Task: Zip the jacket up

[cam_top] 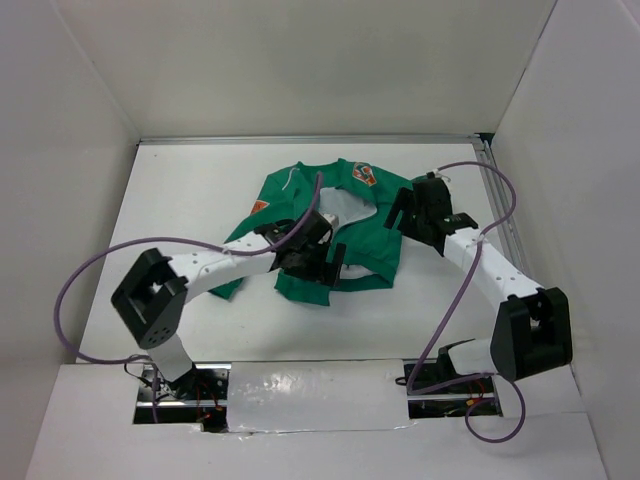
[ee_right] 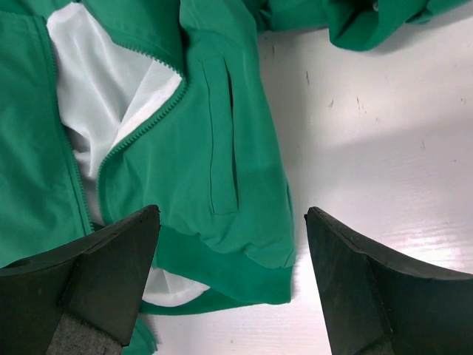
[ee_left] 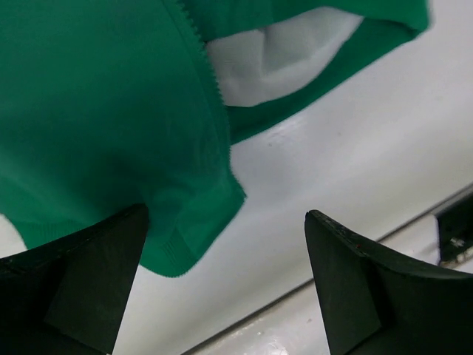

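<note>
The edge of the jacket's near hem corner [cam_top: 318, 297] [ee_left: 198, 235] is below, so next I will turn my left gripper, lower its open fingers astride that edge, and then close them.
The green jacket [cam_top: 368, 245] lies crumpled in the middle of the white table [cam_top: 190, 190], its orange sleeve patches [cam_top: 364, 175] facing up. Its front is parted, with white lining [ee_right: 103, 89] showing between the zipper edges [ee_right: 144, 122]. My left gripper [cam_top: 325, 262] hovers at the jacket's near hem. It is open, and a green hem corner [ee_left: 185, 237] lies below, next to the left finger [ee_left: 89, 281]. My right gripper [cam_top: 405, 215] stands open at the jacket's right side, over the ribbed hem [ee_right: 229, 266] and the pocket [ee_right: 222, 140]. Neither holds anything.
White walls close in the table on three sides. A metal rail [cam_top: 500, 200] runs along the table's right edge. The table's edge strip [ee_left: 355, 244] shows close behind the left gripper. Purple cables [cam_top: 80, 290] loop off both arms.
</note>
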Tool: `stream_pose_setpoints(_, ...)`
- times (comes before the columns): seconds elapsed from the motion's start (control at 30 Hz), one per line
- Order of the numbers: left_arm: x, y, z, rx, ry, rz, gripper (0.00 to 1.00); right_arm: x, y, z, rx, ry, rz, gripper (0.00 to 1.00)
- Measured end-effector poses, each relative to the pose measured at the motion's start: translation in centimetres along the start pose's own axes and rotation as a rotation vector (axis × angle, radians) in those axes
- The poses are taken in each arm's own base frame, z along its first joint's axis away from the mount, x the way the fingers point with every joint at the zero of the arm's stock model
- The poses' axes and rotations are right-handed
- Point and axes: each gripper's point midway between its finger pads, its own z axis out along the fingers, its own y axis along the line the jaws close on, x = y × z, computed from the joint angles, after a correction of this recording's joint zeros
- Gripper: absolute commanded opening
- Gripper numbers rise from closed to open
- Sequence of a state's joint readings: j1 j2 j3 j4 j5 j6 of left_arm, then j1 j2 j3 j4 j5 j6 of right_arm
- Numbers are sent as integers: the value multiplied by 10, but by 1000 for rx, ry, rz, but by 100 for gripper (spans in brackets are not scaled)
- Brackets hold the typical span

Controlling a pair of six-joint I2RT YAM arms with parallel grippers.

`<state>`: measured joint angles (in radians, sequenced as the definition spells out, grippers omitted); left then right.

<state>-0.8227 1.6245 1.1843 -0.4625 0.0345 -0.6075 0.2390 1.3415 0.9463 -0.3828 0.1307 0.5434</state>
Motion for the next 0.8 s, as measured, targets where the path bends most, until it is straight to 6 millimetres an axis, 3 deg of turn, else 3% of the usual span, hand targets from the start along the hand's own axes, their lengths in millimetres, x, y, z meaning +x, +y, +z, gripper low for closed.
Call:
stream_pose_setpoints(0.13, 18, 13, 31, -74, 109, -29, 99, 5, -2, 1, 3, 6, 11, 87)
stream_pose_setpoints(0.33, 35, 32, 56, -190, 203, -79, 98, 8, -2, -2, -6, -12, 23, 87)
stream_pose_setpoints(0.6, 35, 34, 60, -306, 201, -131, 97, 0, -5, -12, 1, -65, 44, 87)
stream_pose_setpoints(0.8, 46, 37, 42, -312, 199, -137, 99, -1, -6, -12, 4, -69, 44, 87)
